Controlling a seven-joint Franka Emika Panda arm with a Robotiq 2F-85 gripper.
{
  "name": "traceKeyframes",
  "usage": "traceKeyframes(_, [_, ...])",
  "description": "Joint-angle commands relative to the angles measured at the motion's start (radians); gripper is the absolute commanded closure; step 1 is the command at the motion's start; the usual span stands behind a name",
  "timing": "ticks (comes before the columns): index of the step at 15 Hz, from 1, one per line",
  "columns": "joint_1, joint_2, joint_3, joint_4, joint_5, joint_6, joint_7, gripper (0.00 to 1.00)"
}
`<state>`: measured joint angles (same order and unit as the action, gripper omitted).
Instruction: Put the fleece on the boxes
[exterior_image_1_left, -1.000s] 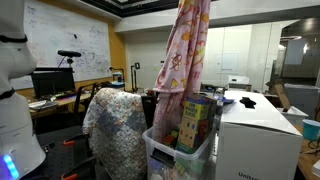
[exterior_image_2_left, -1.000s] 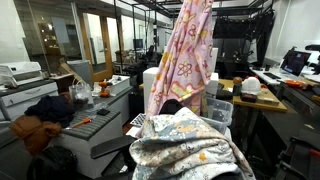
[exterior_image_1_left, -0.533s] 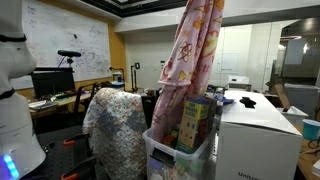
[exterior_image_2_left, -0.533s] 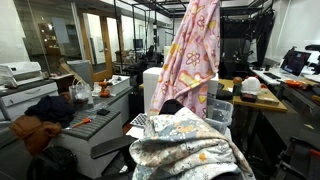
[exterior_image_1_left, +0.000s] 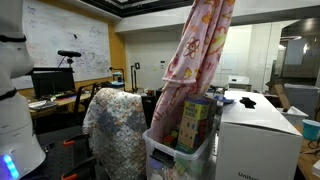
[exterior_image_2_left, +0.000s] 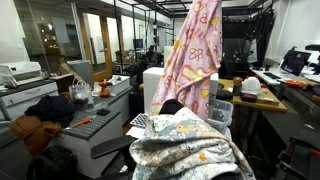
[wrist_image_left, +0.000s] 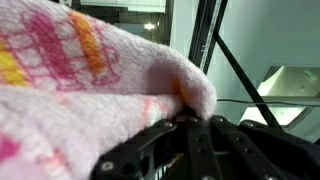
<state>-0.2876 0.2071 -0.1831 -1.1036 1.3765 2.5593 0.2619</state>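
The robot's gripper will next carry the fold of fleece past the boxes toward the white cardboard box (exterior_image_1_left: 257, 128) and let go of it, because the boxes on that side are still uncovered.
The pink fleece (exterior_image_1_left: 195, 60) hangs in a long fold from above the frame, its lower end trailing down to the boxes (exterior_image_1_left: 195, 122), colourful cartons standing in a clear plastic tub (exterior_image_1_left: 165, 155). In the other exterior view the fleece (exterior_image_2_left: 195, 60) hangs over the tub (exterior_image_2_left: 218, 110). The gripper itself is above the top edge in both exterior views. In the wrist view the gripper (wrist_image_left: 192, 120) is shut on a bunched fold of the fleece (wrist_image_left: 90, 80), which fills the left of the picture.
A chair draped in a pale patterned cloth (exterior_image_1_left: 115, 125) stands beside the tub; the same cloth (exterior_image_2_left: 185, 148) fills the foreground. A white cardboard box (exterior_image_1_left: 255, 135) sits on the other side. Desks with monitors (exterior_image_1_left: 50, 85) and a cluttered bench (exterior_image_2_left: 60, 110) surround.
The hanging fleece has swung and shifted sideways, to the right in both exterior views, its top moving further over the boxes. The grip on it is unchanged.
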Motion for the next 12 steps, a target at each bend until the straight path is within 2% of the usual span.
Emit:
traceKeyframes(1, [0.025, -0.005, -0.015, 0.018, -0.075, 0.127, 0.036, 0.99])
traceKeyframes(5, [0.034, 0.015, -0.023, 0.019, -0.199, 0.219, 0.046, 0.99])
traceKeyframes(12, [0.047, 0.035, -0.069, 0.003, -0.461, 0.288, 0.136, 0.99])
